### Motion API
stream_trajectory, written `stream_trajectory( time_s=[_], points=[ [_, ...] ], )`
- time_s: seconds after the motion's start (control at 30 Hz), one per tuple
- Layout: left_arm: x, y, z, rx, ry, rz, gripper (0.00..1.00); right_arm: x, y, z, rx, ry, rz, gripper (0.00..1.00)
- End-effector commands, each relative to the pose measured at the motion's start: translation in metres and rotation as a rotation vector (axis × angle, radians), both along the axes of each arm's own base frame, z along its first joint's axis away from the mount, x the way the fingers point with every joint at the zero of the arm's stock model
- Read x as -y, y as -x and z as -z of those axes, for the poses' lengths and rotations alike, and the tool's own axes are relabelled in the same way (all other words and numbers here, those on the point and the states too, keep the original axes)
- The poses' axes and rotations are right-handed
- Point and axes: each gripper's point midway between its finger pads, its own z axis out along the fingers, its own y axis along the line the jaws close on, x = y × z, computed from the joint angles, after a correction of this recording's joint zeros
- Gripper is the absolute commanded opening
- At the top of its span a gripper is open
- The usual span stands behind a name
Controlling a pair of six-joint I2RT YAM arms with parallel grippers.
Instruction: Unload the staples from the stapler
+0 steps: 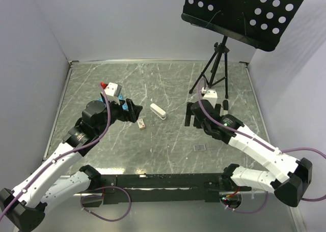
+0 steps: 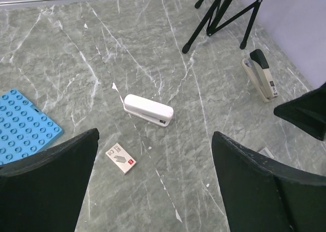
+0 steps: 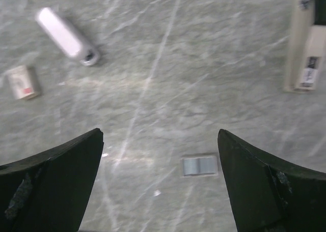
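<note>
The larger stapler is below my right gripper and to its right in the top view. My right gripper will move that way and go down onto the larger stapler's beige upper arm (image 3: 315, 48).
The small white stapler (image 1: 158, 111) lies closed on the marble table between my two grippers. It also shows in the left wrist view (image 2: 148, 110) and at the upper left of the right wrist view (image 3: 66, 34). My left gripper (image 1: 133, 111) is open and empty to the left of the stapler, its jaws spread wide over bare table (image 2: 153, 178). My right gripper (image 1: 190, 115) is open and empty to the right of the stapler, its jaws wide apart (image 3: 160, 183) above a small silvery strip of staples (image 3: 199, 166).
A tiny white-and-brown box (image 1: 141, 123) lies just left of the stapler (image 2: 120, 157). A blue studded plate (image 2: 23, 125) sits under the left wrist. A larger beige-and-black stapler (image 2: 260, 77) lies by the tripod (image 1: 214, 74) of a black music stand (image 1: 244, 13).
</note>
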Motion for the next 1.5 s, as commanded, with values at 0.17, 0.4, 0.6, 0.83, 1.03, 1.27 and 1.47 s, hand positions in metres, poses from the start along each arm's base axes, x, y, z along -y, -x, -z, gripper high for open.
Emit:
stream_trajectory(
  time_s=[0.17, 0.4, 0.6, 0.83, 1.03, 1.27, 1.47],
  points=[
    [0.001, 0.002, -0.015, 0.045, 0.003, 0.012, 0.97, 0.061, -0.053, -0.009, 0.007, 0.336, 0.078, 0.99],
    [-0.010, 0.002, -0.021, 0.071, 0.006, -0.038, 0.97, 0.070, -0.056, 0.036, -0.128, 0.280, 0.067, 0.93],
    [-0.013, 0.003, -0.025, 0.085, 0.013, -0.047, 0.97, 0.121, -0.070, 0.058, -0.262, 0.334, 0.184, 0.93],
    [-0.012, 0.004, -0.024, 0.084, 0.009, -0.041, 0.97, 0.155, -0.091, 0.085, -0.391, 0.300, 0.209, 0.91],
    [-0.008, 0.005, -0.023, 0.087, 0.001, -0.016, 0.98, 0.165, -0.109, 0.108, -0.438, 0.232, 0.187, 0.77],
    [-0.008, 0.005, -0.021, 0.089, -0.006, -0.015, 0.99, 0.180, -0.111, 0.135, -0.516, 0.244, 0.194, 0.58],
    [-0.006, 0.006, -0.019, 0.079, 0.000, -0.004, 0.91, 0.176, -0.114, 0.134, -0.494, 0.229, 0.161, 0.25]
  ],
)
